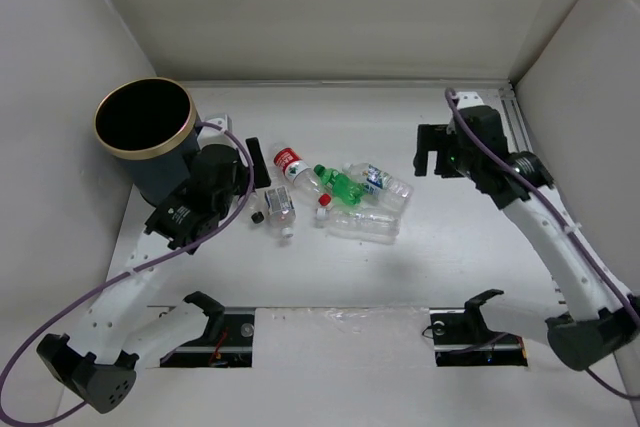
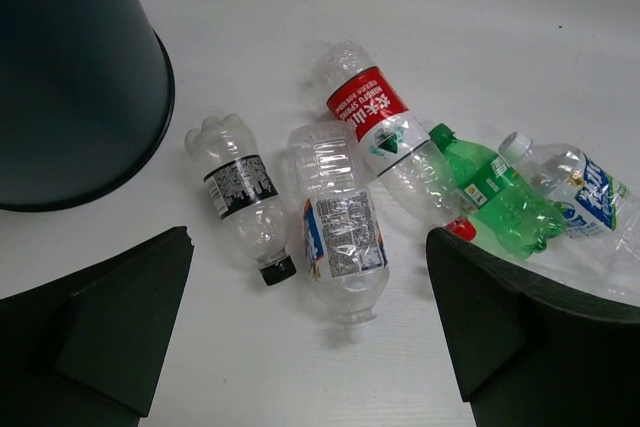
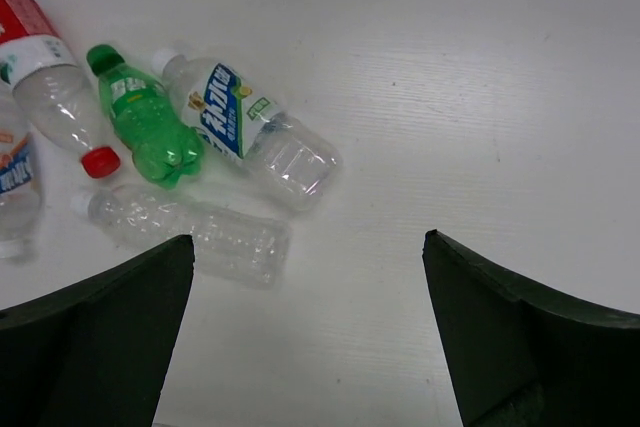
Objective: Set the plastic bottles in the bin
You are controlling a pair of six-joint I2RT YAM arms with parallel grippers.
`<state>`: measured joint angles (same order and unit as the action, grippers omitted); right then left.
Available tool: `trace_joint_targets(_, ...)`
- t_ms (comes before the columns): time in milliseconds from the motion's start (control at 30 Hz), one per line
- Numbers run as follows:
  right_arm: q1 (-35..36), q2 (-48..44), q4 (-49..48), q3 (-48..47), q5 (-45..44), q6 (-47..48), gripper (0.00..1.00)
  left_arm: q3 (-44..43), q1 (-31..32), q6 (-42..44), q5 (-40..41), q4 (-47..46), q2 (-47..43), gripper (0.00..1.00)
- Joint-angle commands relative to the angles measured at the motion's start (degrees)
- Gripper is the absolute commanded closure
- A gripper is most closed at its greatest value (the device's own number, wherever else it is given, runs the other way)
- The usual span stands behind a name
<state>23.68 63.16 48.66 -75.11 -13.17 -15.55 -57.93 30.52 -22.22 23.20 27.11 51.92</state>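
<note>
The robot's right gripper needs to move down and to the left in the top view next, around the blue-and-white-labelled bottle's base (image 3: 294, 159), which sticks out from the cluster below.
Several plastic bottles lie in a cluster mid-table. In the left wrist view they are a black-labelled one (image 2: 238, 197), a white-and-blue-labelled one (image 2: 338, 232), a red-labelled one (image 2: 375, 122), a green one (image 2: 500, 197) and a blue-and-white-labelled one (image 2: 585, 192). An unlabelled clear one (image 3: 190, 237) lies on the near side of the green one. The navy bin (image 1: 145, 137) with a gold rim stands upright at the far left. My left gripper (image 1: 243, 150) is open and empty, hovering between the bin and the bottles (image 2: 308, 242). My right gripper (image 1: 437, 160) is open and empty, right of the cluster (image 3: 305, 247).
White walls close in the table on the left, back and right. The arm bases and two black brackets (image 1: 470, 312) sit along the near edge. The bin (image 2: 70, 77) stands close to the left of the left gripper.
</note>
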Motion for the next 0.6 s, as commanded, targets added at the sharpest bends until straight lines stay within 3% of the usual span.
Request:
trace_joint_targets(0, 0.4, 8.4, -5.0, -0.3, 4.7, 5.0, 0.0, 0.9, 0.0, -0.5, -0.5, -2.2, -1.1, 0.0)
trace_joint_targets(333, 0.9, 23.8, -9.1, -3.0, 17.2, 13.5, 0.02, 1.9, 0.0, -0.5, -1.7, -3.2, -2.9, 0.0)
trace_joint_targets(567, 0.2, 31.0, -10.0, -1.4, 15.1, 14.1, 0.03, 2.5, 0.0, -0.5, -2.2, -3.2, -3.9, 0.0)
